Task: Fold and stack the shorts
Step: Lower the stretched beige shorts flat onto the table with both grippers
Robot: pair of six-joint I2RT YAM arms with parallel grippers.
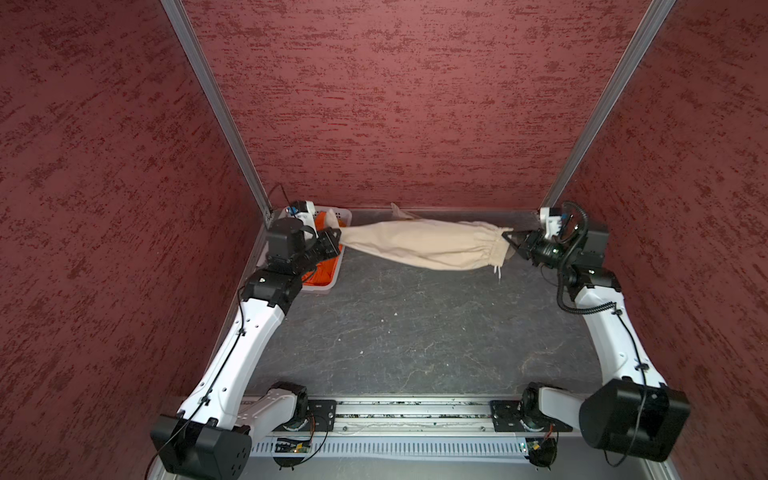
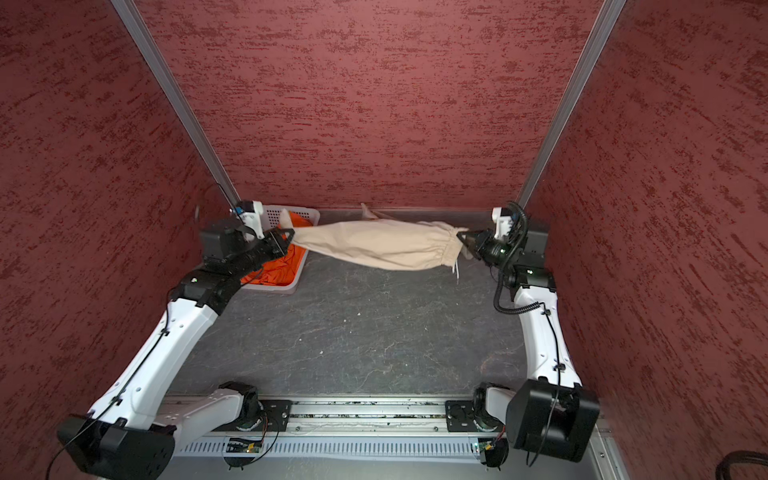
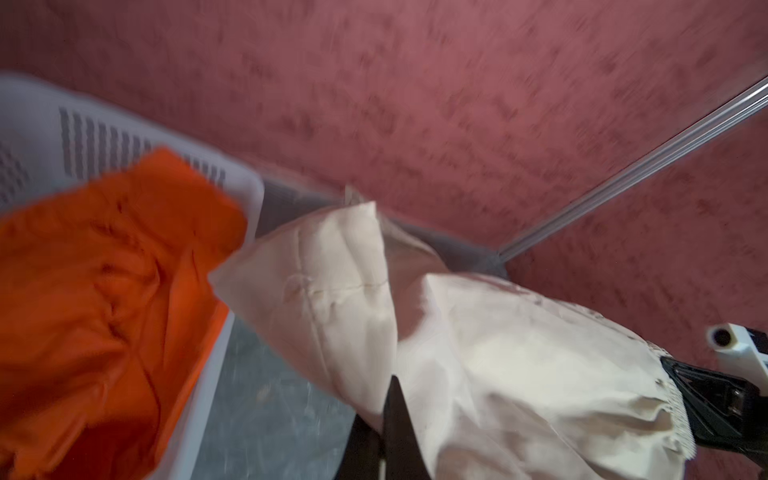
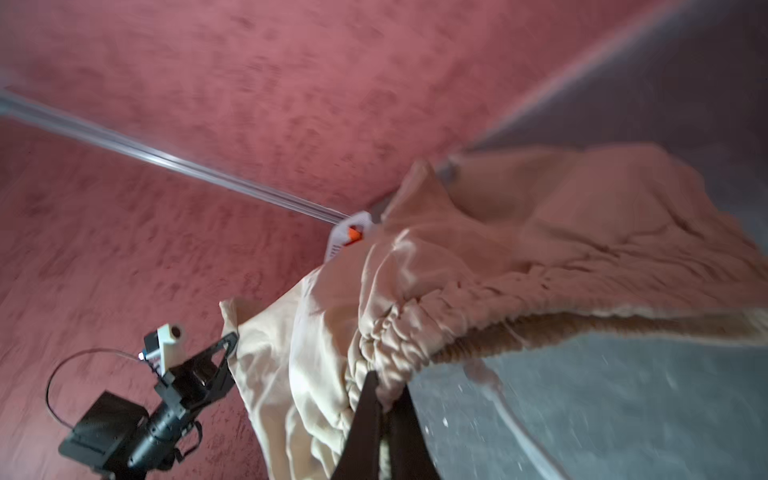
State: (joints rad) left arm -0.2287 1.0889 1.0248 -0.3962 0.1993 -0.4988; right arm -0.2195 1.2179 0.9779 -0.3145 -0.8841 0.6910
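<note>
My right gripper draws the hanging waist of the shorts down and back next and releases it on the near tabletop, since the tabletop there is bare.
The beige shorts [image 1: 419, 245] [image 2: 374, 245] hang stretched in the air between my two grippers at the back of the table, in both top views. My left gripper [image 1: 337, 237] [image 3: 388, 399] is shut on a leg hem. My right gripper [image 1: 508, 237] [image 4: 386, 395] is shut on the gathered elastic waist [image 4: 399, 332], and a white drawstring [image 1: 496, 272] dangles below it. The orange shorts [image 2: 282, 266] [image 3: 104, 299] lie crumpled in the white basket [image 2: 301, 216] [image 3: 37, 137] at the back left, partly hidden by my left arm.
The dark grey tabletop [image 1: 415, 332] lies below the hanging cloth. Red textured walls [image 1: 395, 104] close in the back and both sides, with metal corner posts [image 1: 216, 104]. A metal rail [image 1: 415, 411] runs along the front edge between the arm bases.
</note>
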